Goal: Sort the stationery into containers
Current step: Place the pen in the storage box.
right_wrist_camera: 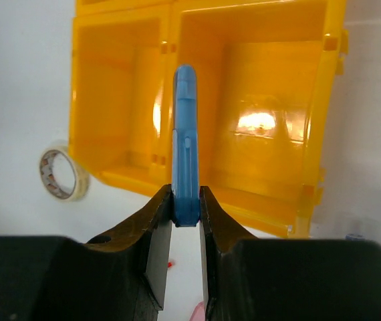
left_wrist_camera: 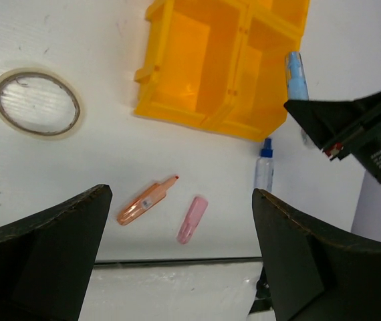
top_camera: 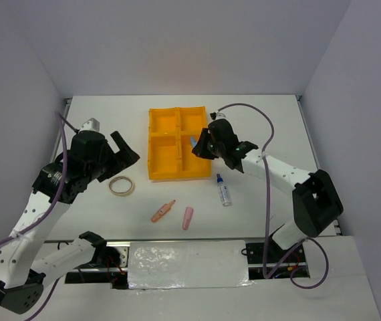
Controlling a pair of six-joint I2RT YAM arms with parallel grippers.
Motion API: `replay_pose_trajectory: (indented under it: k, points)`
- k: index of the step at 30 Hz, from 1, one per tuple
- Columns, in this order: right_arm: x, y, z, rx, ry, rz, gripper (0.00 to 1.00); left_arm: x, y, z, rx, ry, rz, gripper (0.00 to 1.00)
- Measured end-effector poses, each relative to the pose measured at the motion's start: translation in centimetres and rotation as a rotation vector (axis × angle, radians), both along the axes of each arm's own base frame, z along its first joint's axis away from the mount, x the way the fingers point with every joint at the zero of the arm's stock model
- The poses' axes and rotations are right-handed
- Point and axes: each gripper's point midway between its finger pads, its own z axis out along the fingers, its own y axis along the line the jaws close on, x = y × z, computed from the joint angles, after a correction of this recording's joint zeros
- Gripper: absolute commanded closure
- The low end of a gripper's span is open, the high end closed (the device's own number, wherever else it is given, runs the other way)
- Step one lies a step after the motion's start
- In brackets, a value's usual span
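The tray's near section by the clear bottle is empty and lies below the light-blue stick. My right gripper should next lower the stick toward that section to let go of it there.
My right gripper is shut on the light-blue stick and holds it above the near right part of the orange-yellow tray. My left gripper is open and empty, above the table left of the tray. The beige tape ring lies just near it. An orange bottle and a pink stick lie in front of the tray. The clear bottle with blue cap lies at the tray's near right corner. The clear-grey roll is out of view.
Grey walls close in the table on the left, back and right. A white padded strip runs along the near edge between the arm bases. The right arm's cable loops above the table right of the tray.
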Motion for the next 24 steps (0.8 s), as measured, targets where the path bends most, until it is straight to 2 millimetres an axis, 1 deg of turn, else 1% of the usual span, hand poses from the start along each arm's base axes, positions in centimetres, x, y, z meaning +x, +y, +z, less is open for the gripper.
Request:
replay_pose_trajectory:
  k: [2, 4, 7, 9, 12, 13, 15, 16, 18, 22, 24]
  points:
    - [0.3, 0.0, -1.3, -0.012, 0.029, -0.010, 0.95, -0.3, 0.0, -0.6, 0.024, 0.023, -0.024, 0.01]
    - [0.5, -0.1, -2.5, -0.023, 0.058, -0.016, 0.94, -0.6, 0.1, -0.8, 0.042, 0.032, -0.040, 0.01]
    - [0.7, 0.2, -3.8, -0.031, 0.084, -0.012, 0.91, -1.0, 0.3, -1.0, 0.061, 0.037, -0.057, 0.00]
    - [1.1, 0.5, -4.5, -0.034, 0.100, -0.007, 0.87, -1.1, 0.4, -1.1, 0.074, 0.038, -0.071, 0.01]
    - [1.8, 1.0, -5.4, -0.037, 0.115, -0.002, 0.64, -1.4, 0.3, -1.3, 0.079, 0.049, -0.087, 0.01]
    - [1.9, 1.2, -5.5, -0.034, 0.120, -0.004, 0.52, -1.4, 0.3, -1.4, 0.085, 0.051, -0.094, 0.01]
    - [2.2, 1.4, -5.4, -0.024, 0.125, -0.002, 0.47, -1.6, 0.3, -1.5, 0.091, 0.054, -0.107, 0.01]
    - [2.3, 1.5, -5.1, -0.016, 0.121, 0.001, 0.41, -1.6, 0.3, -1.5, 0.093, 0.055, -0.109, 0.01]
    - [2.5, 1.7, -4.7, -0.002, 0.114, -0.002, 0.37, -1.6, 0.3, -1.5, 0.099, 0.055, -0.115, 0.01]
    - [2.4, 1.7, -3.9, 0.012, 0.104, 0.002, 0.36, -1.5, 0.1, -1.8, 0.108, 0.064, -0.130, 0.01]
    - [2.2, 1.7, -2.6, 0.026, 0.085, 0.004, 0.36, -1.3, 0.0, -2.1, 0.111, 0.076, -0.137, 0.01]
